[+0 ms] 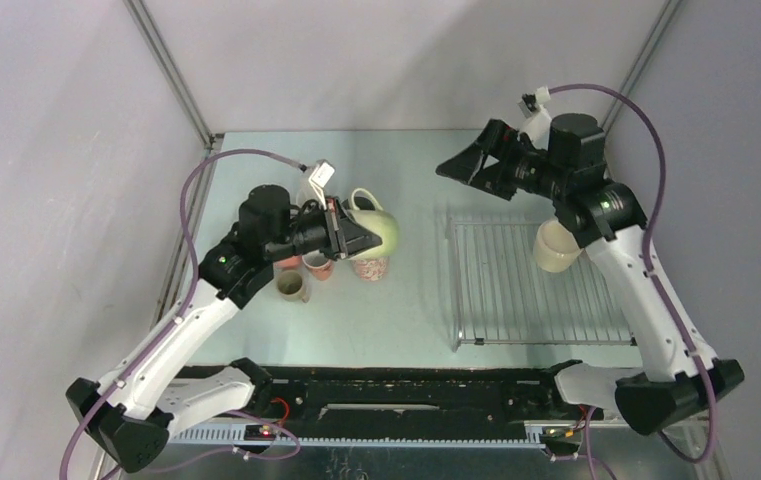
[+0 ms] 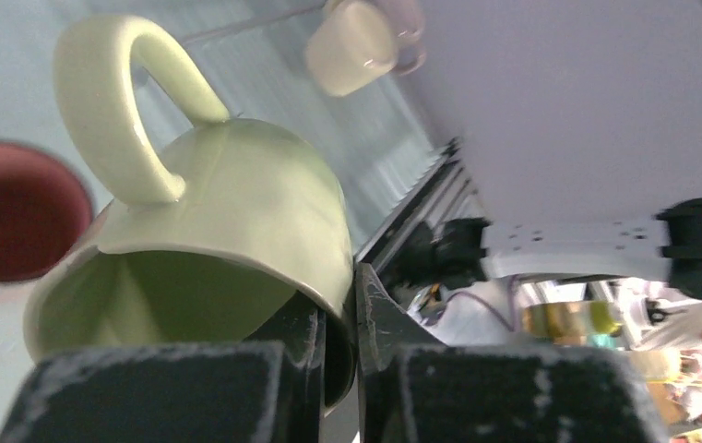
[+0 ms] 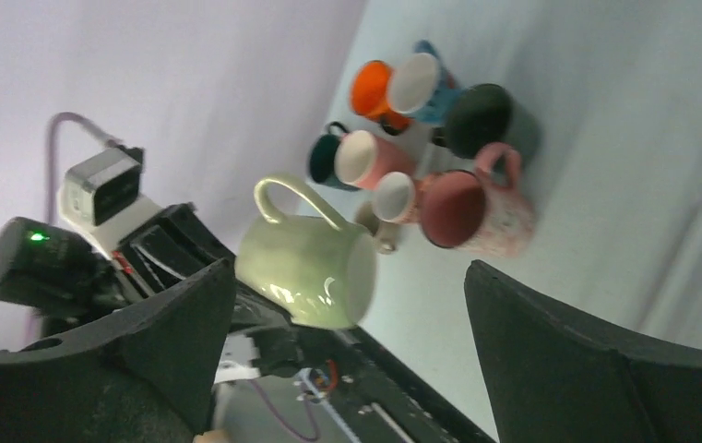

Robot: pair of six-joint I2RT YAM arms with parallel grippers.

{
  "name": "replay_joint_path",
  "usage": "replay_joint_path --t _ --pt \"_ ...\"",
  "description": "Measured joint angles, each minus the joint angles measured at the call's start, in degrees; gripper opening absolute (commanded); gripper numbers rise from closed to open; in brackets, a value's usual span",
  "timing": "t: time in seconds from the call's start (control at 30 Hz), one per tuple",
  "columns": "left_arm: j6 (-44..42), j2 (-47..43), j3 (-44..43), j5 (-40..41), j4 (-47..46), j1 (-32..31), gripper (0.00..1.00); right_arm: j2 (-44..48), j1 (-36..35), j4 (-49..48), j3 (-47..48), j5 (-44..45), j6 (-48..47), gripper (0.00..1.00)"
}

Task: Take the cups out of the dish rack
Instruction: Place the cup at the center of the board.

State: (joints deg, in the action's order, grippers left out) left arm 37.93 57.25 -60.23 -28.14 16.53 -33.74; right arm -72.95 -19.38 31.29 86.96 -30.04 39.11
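Note:
My left gripper draws back, tips downward and lowers the green cup [image 1: 384, 228] next, then releases it on open tabletop below and back [image 1: 335, 303], beside the speckled pink cup.
My left gripper [image 1: 361, 238] is shut on the rim of a pale green cup [image 1: 384, 228], one finger inside and one outside. In the left wrist view the gripper [image 2: 339, 323] holds that cup [image 2: 227, 212] tilted on its side, handle up. It hangs over a cluster of cups [image 1: 318, 265] on the table's left; the right wrist view shows orange [image 3: 370, 88], dark teal [image 3: 481, 120] and speckled pink [image 3: 476, 208] ones. The dish rack [image 1: 516, 290] lies on the right with a cream cup [image 1: 554, 248] on it. My right gripper [image 1: 461, 160] is open and empty, raised beyond the rack's far left corner.
A lilac cup [image 2: 411, 37] sits behind the cream cup [image 2: 351, 46] on the rack. The right forearm [image 1: 646, 290] crosses the rack's right side. Grey walls close in the table on three sides, and a black rail [image 1: 406, 385] runs along the near edge.

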Motion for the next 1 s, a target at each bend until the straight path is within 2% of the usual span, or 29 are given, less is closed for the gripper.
replay_joint_path --t 0.3,0.53,0.73,1.0 --pt "-8.0 -3.6 0.0 11.5 18.9 -1.6 0.0 7.5 -2.4 10.1 -5.6 16.2 -9.1 1.0" --pt "-11.0 -2.3 0.7 22.2 28.3 -6.4 0.0 8.9 -3.5 12.9 -8.9 21.6 -11.8 1.0" --pt "-11.6 2.1 2.9 27.6 31.0 -8.2 0.0 10.8 -3.7 14.2 -10.9 24.6 -13.4 1.0" --pt "-14.4 9.3 4.1 29.6 31.4 -9.3 0.0 13.3 -3.7 14.4 -13.0 27.3 -14.9 1.0"
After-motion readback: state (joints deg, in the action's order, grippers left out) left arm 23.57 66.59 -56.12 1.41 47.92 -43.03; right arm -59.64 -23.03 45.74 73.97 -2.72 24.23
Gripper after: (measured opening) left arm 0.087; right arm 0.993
